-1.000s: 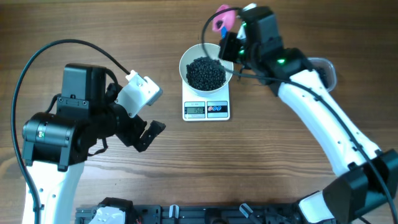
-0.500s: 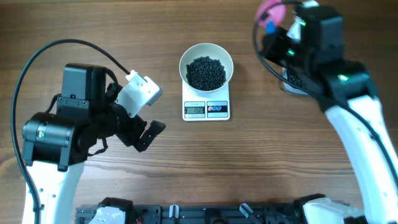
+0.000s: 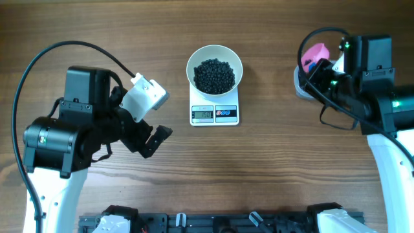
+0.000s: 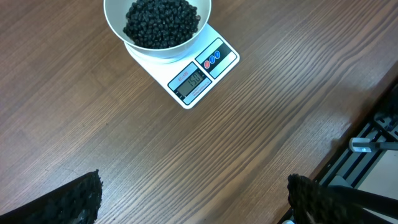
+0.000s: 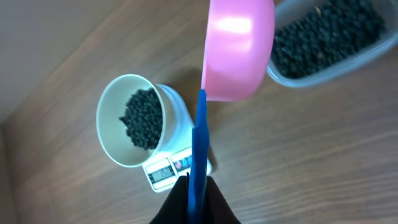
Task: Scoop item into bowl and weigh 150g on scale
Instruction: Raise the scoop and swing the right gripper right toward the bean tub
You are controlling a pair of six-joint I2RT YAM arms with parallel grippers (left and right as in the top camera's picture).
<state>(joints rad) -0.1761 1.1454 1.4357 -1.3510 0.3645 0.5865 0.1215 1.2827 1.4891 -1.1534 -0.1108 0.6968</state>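
The robot's right gripper needs to move down, back and to the left in the overhead view next, onto the bare wood beside the scale, because the bowl [image 3: 193, 63] already holds its heap.
The white bowl [image 3: 193, 63] stands on the scale [image 3: 229, 103] and holds a heap of black pellets, the item [image 3: 214, 76]. At the far right my right gripper [image 3: 321, 67] is shut on the blue handle [image 5: 199, 155] of a pink scoop [image 5: 239, 46]. The scoop's cup hangs beside a clear tub [image 5: 323, 37] of more pellets. The right wrist view also shows the bowl [image 5: 112, 140] and the scale [image 5: 166, 175] off to the left. My left gripper [image 4: 196, 200] is open over bare wood, near the scale [image 4: 199, 78] and the bowl [image 4: 115, 25].
The clear tub [image 3: 298, 83] sits at the right of the table, mostly hidden under my right arm. A black rail [image 3: 213, 223] runs along the front edge. Cables loop above both arms.
My right arm has swung the scoop away from the bowl to the right, over by the tub. The left arm has not moved.
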